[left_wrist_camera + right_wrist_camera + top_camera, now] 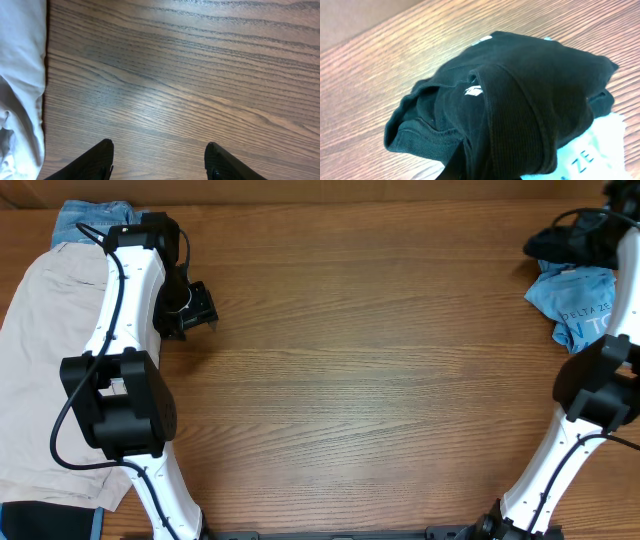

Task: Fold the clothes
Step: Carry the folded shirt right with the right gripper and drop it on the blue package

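Observation:
The light-blue tee's printed near part (583, 307) (587, 154) is still uncovered, so my right gripper should next move back and to the right in the overhead view, over it.
A bunched black T-shirt (520, 85) with a small white logo (475, 91) lies at the table's far right (565, 242), on top of a light-blue printed tee (585, 305). My right gripper (485, 172) is shut on a fold of the black T-shirt; only one dark finger (454, 165) shows under the cloth. Beige shorts (40, 360) are spread at the far left, with blue denim (85, 220) behind them. Beside the shorts, my left gripper (203, 310) hangs open over bare wood. Nothing is between its fingers (100, 160), and the shorts' edge (20, 75) lies to their left.
The wooden table (370, 380) lies bare between the two arms. A dark item (45, 518) pokes in at the front left corner. The left arm (115, 395) crosses over the shorts. The right arm (600, 385) rises along the right edge.

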